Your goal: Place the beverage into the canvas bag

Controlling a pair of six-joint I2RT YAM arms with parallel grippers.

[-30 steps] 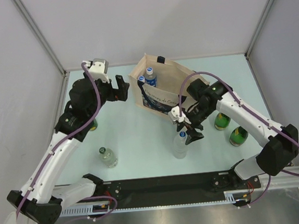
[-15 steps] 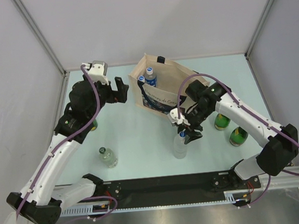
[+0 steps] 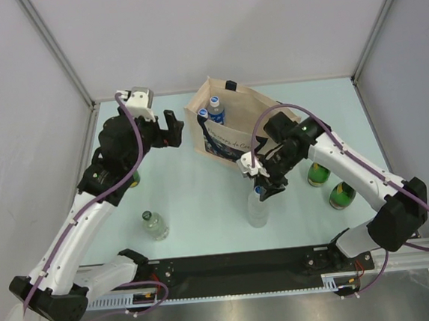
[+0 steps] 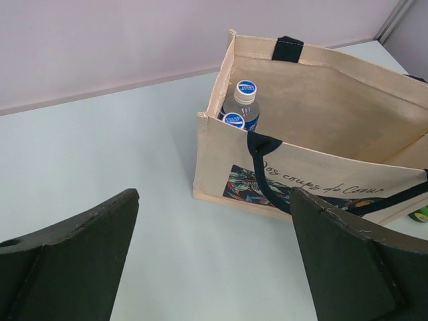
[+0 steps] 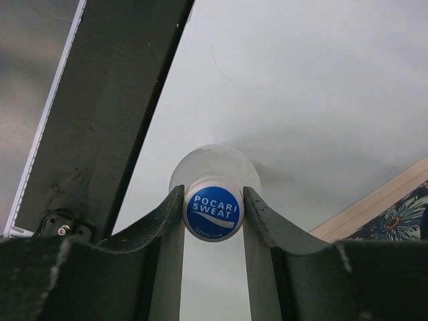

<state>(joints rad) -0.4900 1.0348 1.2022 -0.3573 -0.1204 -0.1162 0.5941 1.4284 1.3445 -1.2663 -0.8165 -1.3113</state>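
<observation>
The space outward, behind the bag's near side beside the blue-capped bottles, is free, so my right gripper needs to lift the Pocari Sweat bottle over that side next, lower and release it.
The canvas bag stands upright and open at the back middle, with two blue-capped bottles inside its left end; both show in the left wrist view, bag. A clear Pocari Sweat bottle stands on the table in front of the bag. My right gripper is shut on its blue cap, one finger on each side. My left gripper hovers left of the bag, open and empty.
A clear bottle with a green cap stands at front left. Two green bottles stand right of my right gripper. Another green bottle is partly hidden under the left arm. A black rail runs along the near edge.
My right gripper has shifted a little left over the clear bottle and closed round its cap. The left gripper has barely moved.
</observation>
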